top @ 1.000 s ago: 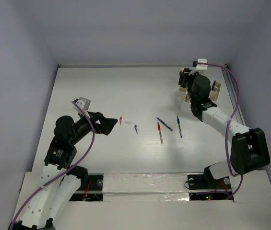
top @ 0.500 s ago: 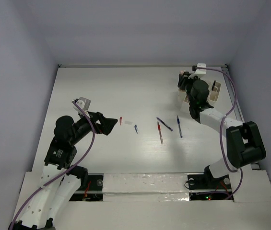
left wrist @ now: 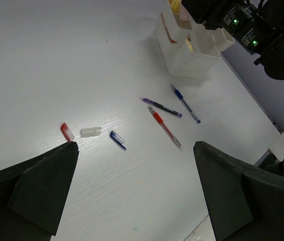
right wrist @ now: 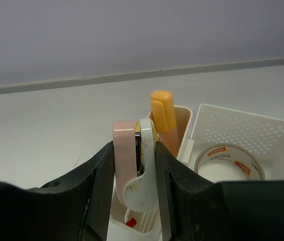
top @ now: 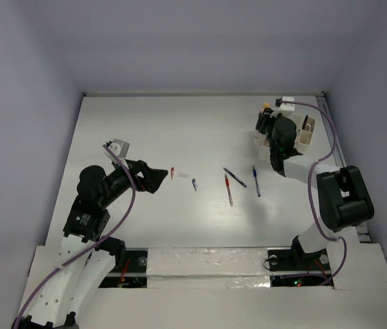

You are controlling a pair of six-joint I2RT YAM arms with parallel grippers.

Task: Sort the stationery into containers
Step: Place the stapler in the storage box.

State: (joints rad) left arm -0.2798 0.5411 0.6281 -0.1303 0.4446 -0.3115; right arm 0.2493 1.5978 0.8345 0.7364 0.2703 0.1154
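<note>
The organizer's narrow section [right wrist: 143, 219] with the small red item lies below my right gripper, which next lowers toward it and releases the pink and white stapler [right wrist: 125, 153].
My right gripper [right wrist: 135, 178] is shut on a pink and white stapler and holds it upright over a narrow compartment of the cream-white organizer [top: 307, 131]. An orange-yellow marker [right wrist: 163, 114] stands in the compartment behind. A tape roll [right wrist: 228, 163] lies in the perforated compartment to the right. On the table lie a red pen [top: 228, 189], a blue pen [top: 256, 181] and a dark pen [top: 235, 177]. My left gripper [top: 160, 179] hovers open and empty beside three loose caps, red [left wrist: 67, 131], clear [left wrist: 90, 131] and blue [left wrist: 117, 140].
The organizer [left wrist: 189, 50] stands at the far right of the table near a metal rail [top: 337, 147]. A small red item [right wrist: 130, 222] shows at the bottom of the compartment under the held stapler. White walls close the table on the left, back and right.
The right arm's elbow has swung inward and its gripper has moved down toward the organizer, still holding the stapler. The left arm and the pens have not moved.
</note>
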